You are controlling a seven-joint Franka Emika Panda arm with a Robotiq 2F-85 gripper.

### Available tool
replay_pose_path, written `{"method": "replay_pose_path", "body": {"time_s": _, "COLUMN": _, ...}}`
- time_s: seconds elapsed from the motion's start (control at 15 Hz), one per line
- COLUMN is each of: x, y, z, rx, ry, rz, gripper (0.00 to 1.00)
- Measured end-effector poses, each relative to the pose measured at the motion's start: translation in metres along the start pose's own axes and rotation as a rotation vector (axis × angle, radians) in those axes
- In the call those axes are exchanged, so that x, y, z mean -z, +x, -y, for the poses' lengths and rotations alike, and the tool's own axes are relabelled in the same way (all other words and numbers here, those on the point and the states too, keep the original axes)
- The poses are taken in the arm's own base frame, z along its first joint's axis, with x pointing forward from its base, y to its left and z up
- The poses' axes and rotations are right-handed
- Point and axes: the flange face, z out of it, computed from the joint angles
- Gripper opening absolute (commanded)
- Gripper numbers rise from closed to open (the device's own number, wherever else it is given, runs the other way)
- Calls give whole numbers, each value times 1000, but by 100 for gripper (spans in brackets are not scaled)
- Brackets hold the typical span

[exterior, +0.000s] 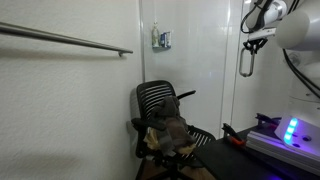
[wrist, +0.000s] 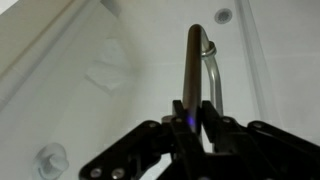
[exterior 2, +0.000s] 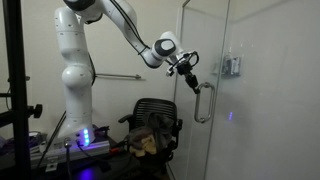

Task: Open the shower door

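Observation:
The upper part of the handle (exterior 2: pixel 199 91) (wrist: pixel 193 72) comes along next as my gripper moves back toward the robot base, then releases it. Both fingers already straddle the bar.
The shower door (exterior 2: pixel 206 140) is a tall clear glass panel with a thin frame; it also shows in an exterior view (exterior: pixel 245 105). Its short vertical silver loop handle (exterior 2: pixel 204 103) (exterior: pixel 246 62) fills the wrist view (wrist: pixel 193 60). My gripper (wrist: pixel 190 122) is shut on the handle, with one black finger on each side of the bar near its upper end. In both exterior views the gripper (exterior 2: pixel 190 78) (exterior: pixel 255 41) sits at the top of the handle, with the arm reaching in from the robot's side.
A black mesh office chair (exterior: pixel 165 115) (exterior 2: pixel 150 125) with a brown bundle on it stands in front of the glass. A long horizontal metal bar (exterior: pixel 65 40) runs along the white wall. A shower valve (exterior: pixel 161 40) (exterior 2: pixel 232 67) shows behind the glass. The robot base (exterior 2: pixel 85 135) glows blue.

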Motion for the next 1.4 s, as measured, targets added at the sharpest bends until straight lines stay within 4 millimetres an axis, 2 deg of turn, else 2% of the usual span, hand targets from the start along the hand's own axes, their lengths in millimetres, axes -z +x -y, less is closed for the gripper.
{"method": "replay_pose_path", "body": {"time_s": 0.53, "x": 31, "y": -55, "z": -38, "rx": -21, "ry": -60, "rz": 49, "gripper": 6}}
{"method": "replay_pose_path", "body": {"time_s": 0.93, "x": 40, "y": -69, "z": -51, "rx": -46, "ry": -104, "rz": 93, "gripper": 6}}
{"method": "replay_pose_path", "body": {"time_s": 1.4, "x": 46, "y": -85, "z": -53, "rx": -68, "ry": -185, "rz": 95, "gripper": 6}}
